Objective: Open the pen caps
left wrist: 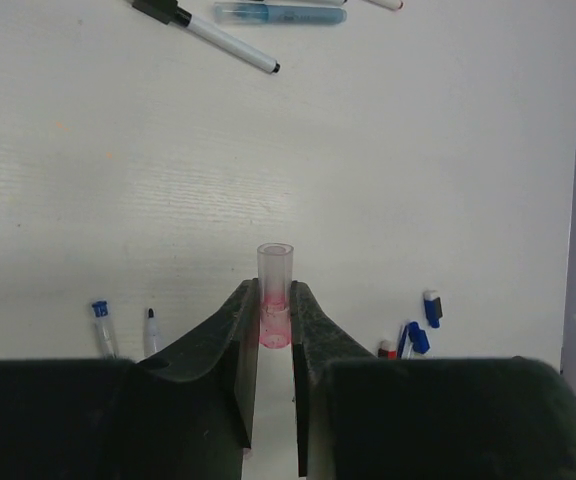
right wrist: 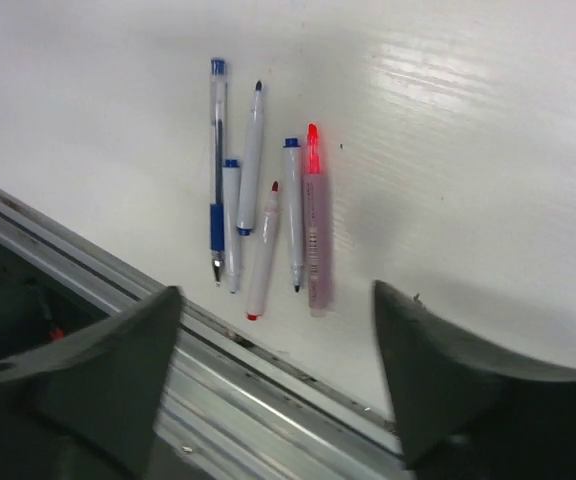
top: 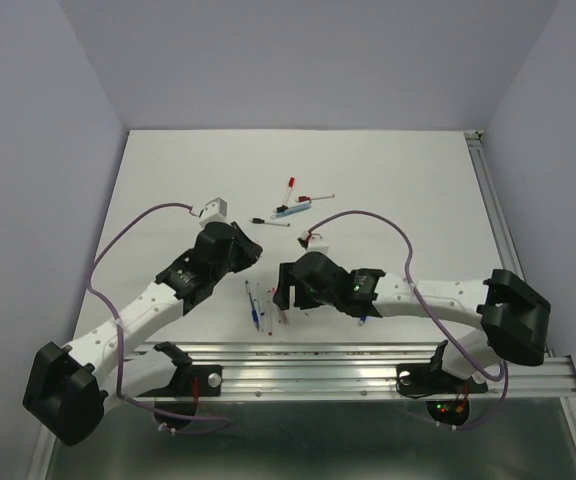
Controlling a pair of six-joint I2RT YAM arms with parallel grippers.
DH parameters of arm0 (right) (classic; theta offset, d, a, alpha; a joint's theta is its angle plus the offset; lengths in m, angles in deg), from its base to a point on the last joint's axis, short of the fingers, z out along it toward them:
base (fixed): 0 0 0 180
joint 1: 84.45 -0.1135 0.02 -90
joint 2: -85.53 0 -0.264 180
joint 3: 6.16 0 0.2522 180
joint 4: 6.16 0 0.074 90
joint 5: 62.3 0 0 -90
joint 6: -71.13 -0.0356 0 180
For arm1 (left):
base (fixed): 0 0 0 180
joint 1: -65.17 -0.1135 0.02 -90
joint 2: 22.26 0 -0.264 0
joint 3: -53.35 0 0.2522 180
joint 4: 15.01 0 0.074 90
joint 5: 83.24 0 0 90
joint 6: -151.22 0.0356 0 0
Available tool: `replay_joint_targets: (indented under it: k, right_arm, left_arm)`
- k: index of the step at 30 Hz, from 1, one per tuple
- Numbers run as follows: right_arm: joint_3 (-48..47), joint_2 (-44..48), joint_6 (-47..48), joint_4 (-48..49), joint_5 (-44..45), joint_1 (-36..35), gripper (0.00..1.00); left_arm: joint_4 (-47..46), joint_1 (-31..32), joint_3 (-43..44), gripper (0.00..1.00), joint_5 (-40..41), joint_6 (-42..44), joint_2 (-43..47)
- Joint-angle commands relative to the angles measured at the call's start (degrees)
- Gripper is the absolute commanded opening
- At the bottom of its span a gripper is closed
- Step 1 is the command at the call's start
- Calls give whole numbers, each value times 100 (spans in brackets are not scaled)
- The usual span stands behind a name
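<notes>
I should next move my left gripper right in the top view over the tabletop beside the red cap, then lower and open it, since caps gather there.
My left gripper [left wrist: 274, 318] is shut on a clear, pink-tinted pen cap [left wrist: 275, 280], held flat above the table. Two blue caps [left wrist: 432, 307] and a red cap [left wrist: 387, 348] lie on the table to its right. In the top view the left gripper [top: 244, 246] is left of centre. My right gripper [right wrist: 278, 345] is open and empty, hovering over the table's near edge; in the top view it [top: 285, 290] is beside a row of several uncapped pens [top: 266, 306]. That row includes a pink highlighter [right wrist: 314, 225] and a blue pen [right wrist: 217, 165].
Further pens lie at the back of the table [top: 293, 205], among them a black-capped pen [left wrist: 208, 30] and a light blue barrel [left wrist: 280, 13]. A metal rail [right wrist: 268, 390] runs along the near table edge. Purple cables [top: 378, 220] loop over both arms.
</notes>
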Motion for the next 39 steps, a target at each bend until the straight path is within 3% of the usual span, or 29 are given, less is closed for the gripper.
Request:
replay_joint_targets:
  k: [1, 8, 17, 25, 35, 39]
  right_arm:
    - [191, 694, -690, -681, 1108, 4, 100]
    - [454, 1687, -1851, -2307, 2356, 4, 100]
    - [1008, 3233, -3126, -3722, 3272, 48, 100]
    - [1088, 3754, -3206, -3996, 3386, 57, 100]
    - [1096, 3710, -3066, -3742, 3404, 57, 100]
    - [1123, 3798, -2925, -3575, 3369, 66, 100]
  left_arm:
    - [-551, -7, 207, 0, -593, 211, -112]
    - [-807, 309, 294, 0, -1183, 475, -630]
    - [-1115, 1582, 707, 0, -1367, 774, -1720]
    - [-1308, 2383, 962, 0, -1675, 853, -2704]
    - [-1317, 2683, 1516, 0, -1605, 783, -3636]
    - [-1300, 2692, 1639, 14, -1587, 765, -3917]
